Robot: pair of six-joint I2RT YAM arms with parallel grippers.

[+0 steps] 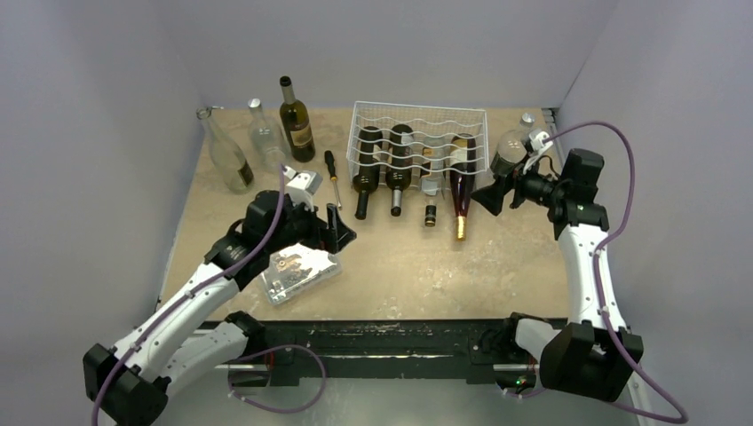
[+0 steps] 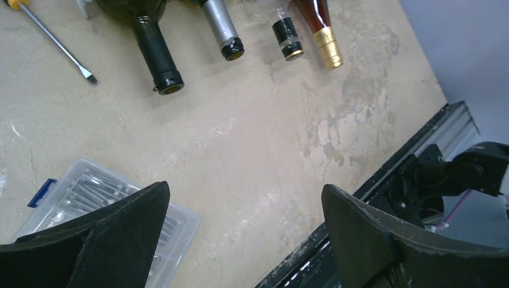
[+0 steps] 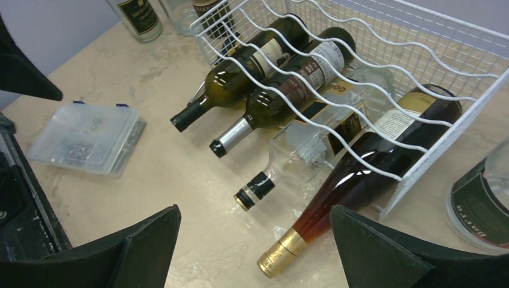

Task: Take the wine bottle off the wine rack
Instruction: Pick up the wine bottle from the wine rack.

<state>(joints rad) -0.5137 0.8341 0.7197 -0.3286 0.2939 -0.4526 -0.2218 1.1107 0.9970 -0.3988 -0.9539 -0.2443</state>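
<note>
The dark green bottle's neck (image 1: pixel 362 202) sticks out from the rack (image 1: pixel 419 114), outward of my left gripper and below it, so next the gripper needs to reach outward and down to straddle the neck.
The white wire wine rack (image 1: pixel 419 114) stands at the back middle of the table and also shows in the right wrist view (image 3: pixel 432 30). Several bottles lie in it, necks pointing toward me: a dark green one (image 1: pixel 365 173) (image 3: pixel 240 78), a silver-capped one (image 1: pixel 398 173) (image 3: pixel 282 96), a clear one (image 1: pixel 431 177) (image 3: pixel 300 150) and a red-brown one with a gold foil top (image 1: pixel 461 182) (image 3: pixel 360 174). My right gripper (image 1: pixel 487 197) (image 3: pixel 255 240) is open and empty, just right of the gold-topped bottle's neck. My left gripper (image 1: pixel 342 232) (image 2: pixel 246 222) is open and empty, in front of the rack.
A clear plastic parts box (image 1: pixel 300 271) (image 2: pixel 90 198) lies under the left arm. A screwdriver (image 1: pixel 332 173) (image 2: pixel 57 42) lies left of the rack. Three bottles (image 1: pixel 296 120) stand at the back left. A clear bottle (image 1: pixel 513 146) (image 3: pixel 480 204) stands right of the rack. Walls close in on both sides.
</note>
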